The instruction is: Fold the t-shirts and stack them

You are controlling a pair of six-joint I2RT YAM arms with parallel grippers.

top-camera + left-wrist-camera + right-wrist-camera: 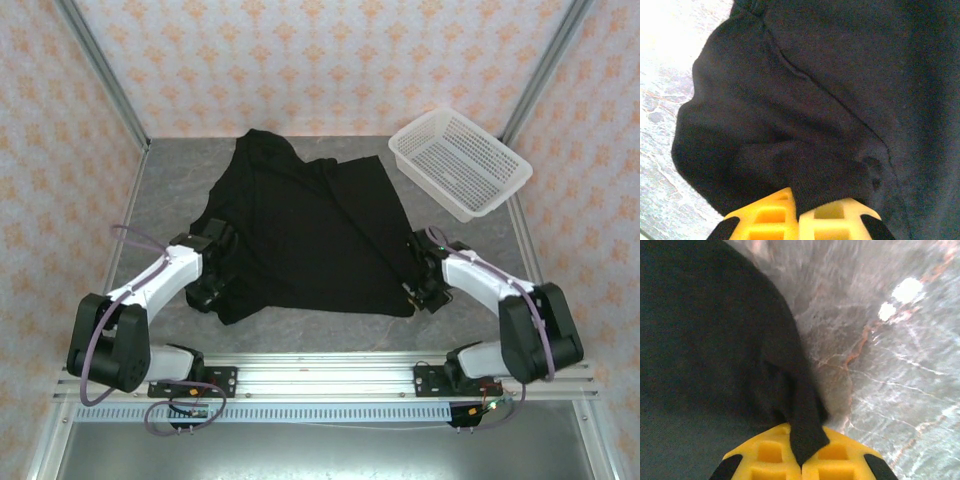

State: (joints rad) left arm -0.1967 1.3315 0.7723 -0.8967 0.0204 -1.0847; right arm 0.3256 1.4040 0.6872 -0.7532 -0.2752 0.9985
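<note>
My left gripper moves slightly away from the shirt's middle toward the bare marble beside it next. It then releases the fold of the shirt, because the cloth bunches.
A black t-shirt [305,235] lies spread over the middle of the grey marble table, plain side up, with one side folded over along a diagonal crease. My left gripper [215,268] sits at the shirt's left edge, shut on a fold of black cloth [832,182] pinched between the yellow fingers [767,217]. At the shirt's right lower corner my right gripper [425,280] is shut on a strip of the cloth [807,432], caught between its yellow fingers [840,460].
A white mesh basket [460,162] stands tilted at the back right, close to the shirt's right edge. Bare marble table [170,190] shows left of the shirt and along the front edge. Patterned walls close in the back and sides.
</note>
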